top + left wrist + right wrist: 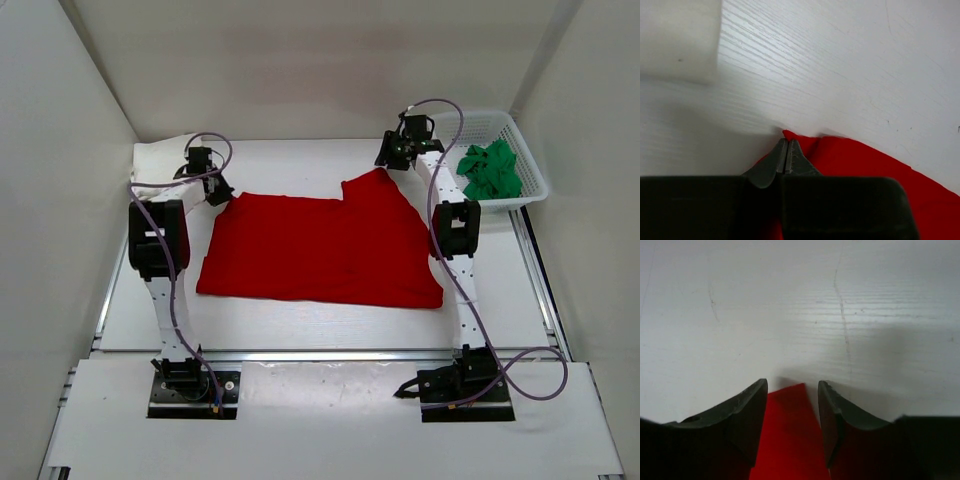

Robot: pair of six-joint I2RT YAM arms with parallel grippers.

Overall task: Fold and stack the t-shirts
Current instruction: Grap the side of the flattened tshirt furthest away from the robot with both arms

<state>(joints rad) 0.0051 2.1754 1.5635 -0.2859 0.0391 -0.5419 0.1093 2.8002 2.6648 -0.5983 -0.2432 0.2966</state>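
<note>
The shirt lies folded in half lengthwise, so my left gripper will next lift the pinched corner, move back and lower to release it on the shirt's side edge by its arm [209, 263].
The red t-shirt [320, 250] lies folded in half lengthwise in the middle of the table, with one sleeve sticking out toward the back right. My left gripper [222, 197] sits at the shirt's back left corner. In the left wrist view its jaws [786, 142] are shut, and a red tip [790, 135] pokes out past them. My right gripper [386, 160] hovers at the sleeve and is open [792, 385], with the red sleeve [790, 430] lying loose between its fingers. A cream-white t-shirt [160, 155] rests folded at the back left. The green t-shirt [490, 170] is crumpled in the basket.
A white mesh basket [530, 160] stands at the back right, just beside the right arm. White walls close in the table on three sides. The blurred cream cloth [680, 40] lies close behind the left gripper.
</note>
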